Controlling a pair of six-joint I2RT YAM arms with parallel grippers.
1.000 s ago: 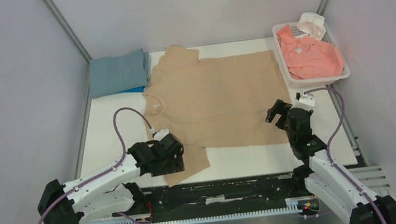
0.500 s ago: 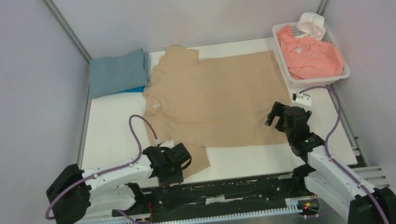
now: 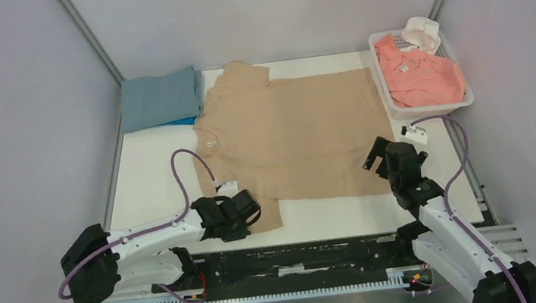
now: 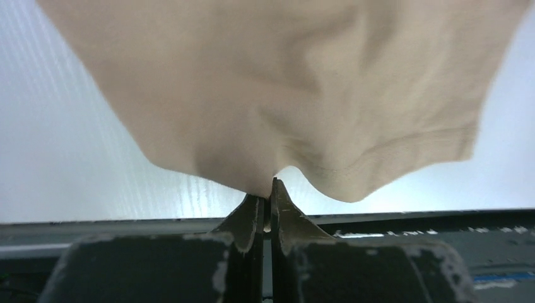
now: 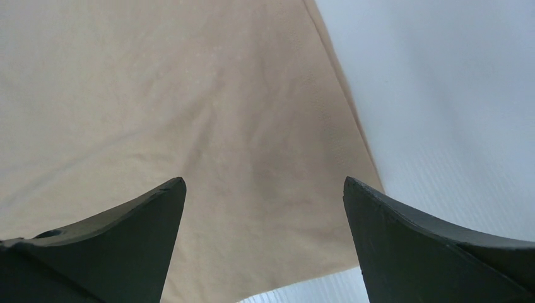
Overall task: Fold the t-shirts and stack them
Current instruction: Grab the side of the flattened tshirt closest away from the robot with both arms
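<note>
The near sleeve sticks out from the t-shirt's near side. My left gripper next needs to lift the sleeve outward, lower it onto the t-shirt's body (image 3: 244, 127) next to the collar and let go.
A tan t-shirt (image 3: 293, 129) lies spread flat across the middle of the white table, collar to the left. My left gripper (image 3: 245, 211) sits at its near sleeve, and in the left wrist view the left gripper (image 4: 268, 189) is shut on that sleeve's edge of the tan t-shirt (image 4: 284, 82), with cloth pinched between the tips. My right gripper (image 3: 380, 155) hangs open over the shirt's near right hem corner. In the right wrist view the right gripper (image 5: 262, 183) has its jaws wide apart above the tan t-shirt (image 5: 189, 95), holding nothing.
A folded grey-blue t-shirt (image 3: 160, 97) lies at the back left on a bright blue one (image 3: 184, 121). A white perforated basket (image 3: 428, 109) at the back right holds a salmon-pink t-shirt (image 3: 420, 73) and a white cloth item (image 3: 421, 31). Walls close in both sides.
My left gripper dropped toward the near edge and closed on the tan shirt's sleeve. The right gripper shifted slightly nearer and stayed open.
</note>
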